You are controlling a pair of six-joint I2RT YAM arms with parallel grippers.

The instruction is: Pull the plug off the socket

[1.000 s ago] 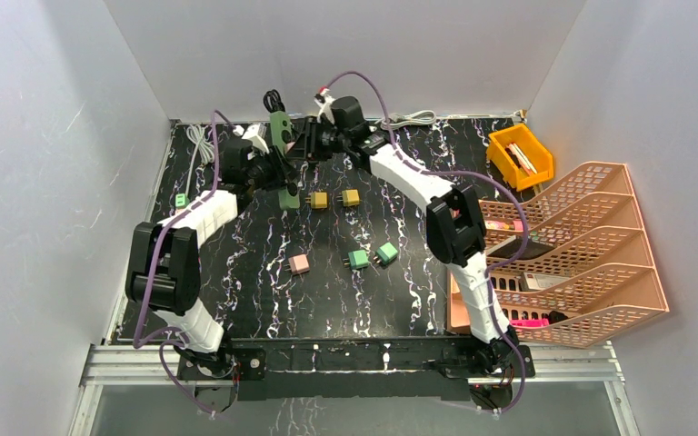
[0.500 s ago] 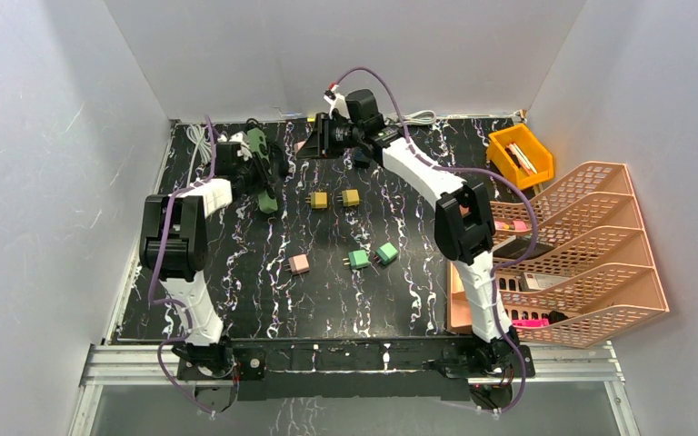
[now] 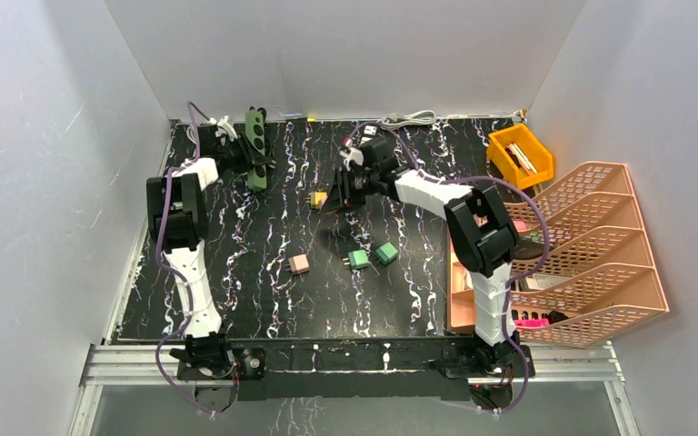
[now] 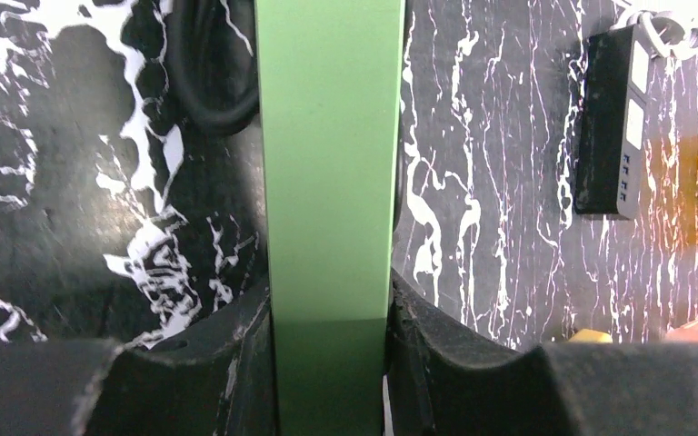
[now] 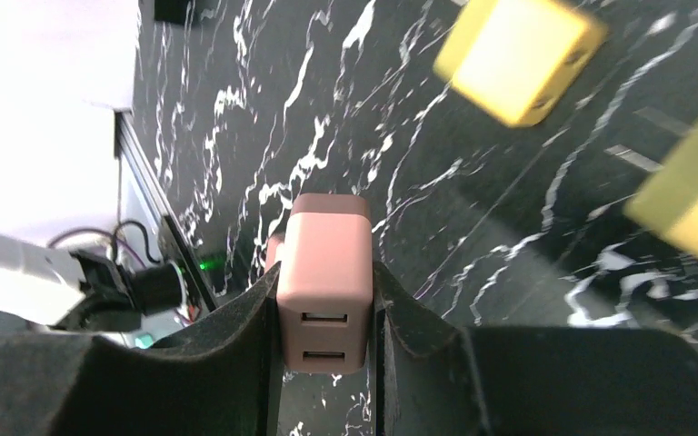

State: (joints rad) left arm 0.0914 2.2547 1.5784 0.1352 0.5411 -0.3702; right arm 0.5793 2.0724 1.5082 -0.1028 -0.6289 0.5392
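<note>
I should move the adapter back and down with my right gripper and let go of it beside the pink plug, because that spot is below the gripper, to its left in the top view.
The socket is a green power strip (image 3: 255, 150) at the back left of the table, and my left gripper (image 3: 236, 154) is shut on it. In the left wrist view the green strip (image 4: 327, 182) fills the gap between the black fingers (image 4: 200, 381). The plug is a pink adapter (image 5: 324, 272) with two USB ports. My right gripper (image 5: 324, 304) is shut on its sides and holds it above the table, apart from the socket. In the top view the right gripper (image 3: 338, 198) hangs near the table's middle, beside a yellow plug (image 3: 319, 198).
Two yellow plugs (image 5: 518, 54) (image 5: 691, 200) lie just beyond the held adapter. A pink plug (image 3: 299, 264) and two green ones (image 3: 357, 259) (image 3: 386, 252) lie mid-table. A yellow bin (image 3: 520, 154) and pink file trays (image 3: 573, 254) stand right. A black strip lies at the back.
The two grippers were together at the green socket at the back centre. The left has carried the socket to the back left; the right has brought the pink plug down beside the yellow plugs.
</note>
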